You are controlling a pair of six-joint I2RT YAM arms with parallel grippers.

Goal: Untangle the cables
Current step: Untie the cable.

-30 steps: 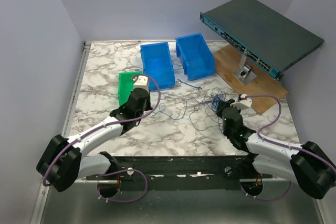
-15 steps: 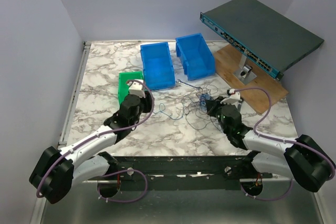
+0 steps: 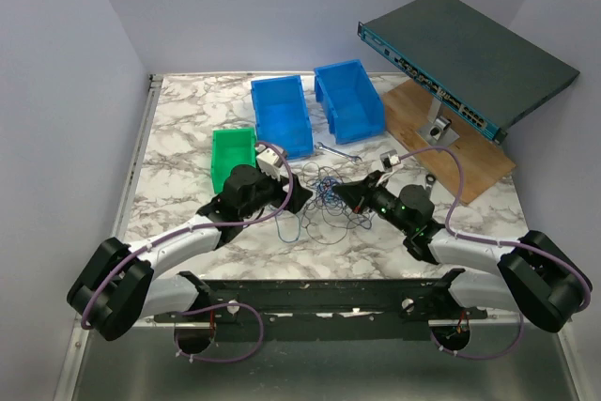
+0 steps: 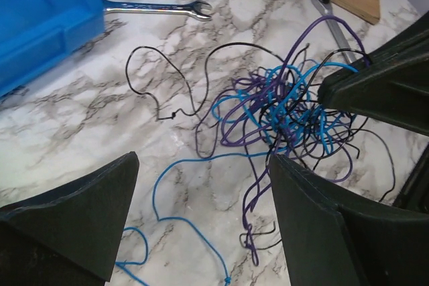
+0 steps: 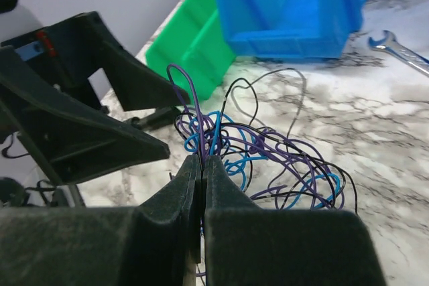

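My right gripper pulls the pinched pieces of cable to the right in the top view next, toward the ratchet wrench, as they still run into the knot. Then it releases them.
The cables [image 3: 329, 199] are a knot of thin blue, purple and black wires hanging from my right gripper over the marble table [image 3: 188, 119] between the two arms. My right gripper [image 3: 351, 192] is shut on a few strands at the knot's right side. In the right wrist view its fingers [image 5: 181, 192] pinch purple and black strands, with the cables [image 5: 268, 155] spread beyond them. My left gripper [image 3: 299, 198] stands open just left of the knot. In the left wrist view the left gripper [image 4: 203, 162] holds nothing; a loose blue strand [image 4: 175, 216] trails under it, and the cables [image 4: 288, 108] lie ahead.
Two blue bins [image 3: 282, 115] [image 3: 349, 99] and a green bin [image 3: 233, 155] stand behind the arms. A silver wrench [image 3: 336, 149] lies just beyond the knot. A dark network switch [image 3: 465, 61] rests tilted over a wooden board [image 3: 470, 171] at the back right.
My left gripper has opened and swung right toward the knot. My right gripper, still shut, has moved left, dragging the cables with it toward the middle.
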